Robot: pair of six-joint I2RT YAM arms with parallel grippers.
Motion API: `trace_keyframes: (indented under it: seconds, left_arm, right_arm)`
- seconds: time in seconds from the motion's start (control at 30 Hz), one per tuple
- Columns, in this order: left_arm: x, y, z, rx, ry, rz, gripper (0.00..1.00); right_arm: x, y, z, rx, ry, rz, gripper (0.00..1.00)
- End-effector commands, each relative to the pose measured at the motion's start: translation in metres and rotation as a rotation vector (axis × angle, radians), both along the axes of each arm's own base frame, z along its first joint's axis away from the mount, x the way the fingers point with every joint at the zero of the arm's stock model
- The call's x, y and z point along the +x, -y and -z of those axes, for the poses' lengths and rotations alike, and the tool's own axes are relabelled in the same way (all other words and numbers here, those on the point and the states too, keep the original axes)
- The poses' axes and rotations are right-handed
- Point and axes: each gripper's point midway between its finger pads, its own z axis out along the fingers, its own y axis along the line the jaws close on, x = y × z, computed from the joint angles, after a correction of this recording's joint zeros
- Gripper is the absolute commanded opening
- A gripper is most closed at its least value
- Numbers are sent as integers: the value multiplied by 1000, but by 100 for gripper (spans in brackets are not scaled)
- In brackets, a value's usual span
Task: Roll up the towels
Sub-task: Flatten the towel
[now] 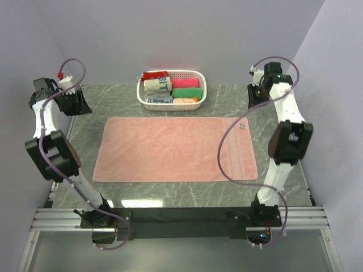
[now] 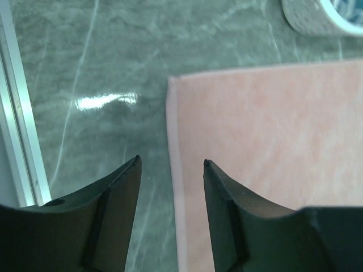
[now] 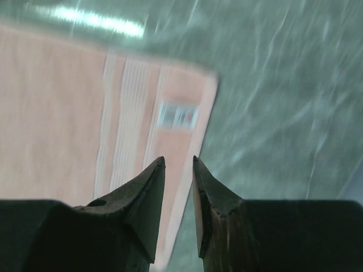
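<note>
My right gripper should lower its empty, narrowly open fingers astride the hem of the towel's far corner by the label and close, because that corner is lying flat below.
The salmon-pink towel (image 1: 176,148) lies spread flat in the middle of the table, with a small label (image 1: 243,126) at its far right corner. My left gripper (image 1: 81,106) hovers off the towel's far left corner. In the left wrist view it (image 2: 171,160) is open above the towel's (image 2: 272,141) left hem, with nothing between the fingers. My right gripper (image 1: 256,97) hovers beyond the far right corner. In the right wrist view it (image 3: 178,158) stands narrowly open and empty over the towel's (image 3: 68,113) right edge, just short of the label (image 3: 177,115).
A white plastic basket (image 1: 196,75) stands at the back centre, holding several rolled cloths in green, magenta, red and cream with blue letters. Its rim (image 2: 323,17) shows in the left wrist view. An aluminium rail (image 2: 20,130) runs along the table's left edge.
</note>
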Motion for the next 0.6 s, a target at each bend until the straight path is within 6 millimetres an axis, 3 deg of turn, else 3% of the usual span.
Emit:
trace_keyframes:
  seconds: [0.0,0.03,0.1,0.13,0.23,0.57]
  left_arm:
    - [50,-1,-9,-27,87,-47,53]
    - [57,-5,-10,-5,92,-64,53]
    - [69,-2,3,1,76,-64,54]
    - [72,-2,3,-1,76,-70,56]
    - [76,5,14,-14,62,-65,62]
    - [91,9,41,-3,30,-69,62]
  right_arm:
    - [49,13,5,5,28,92,33]
    - [58,14,28,9,-13,101,33]
    - [74,19,32,-5,12,134,35]
    - [79,21,48,-6,-12,146,37]
    - [84,23,67,-24,-46,162,42]
    - [60,13,128,-39,-168,137,37]
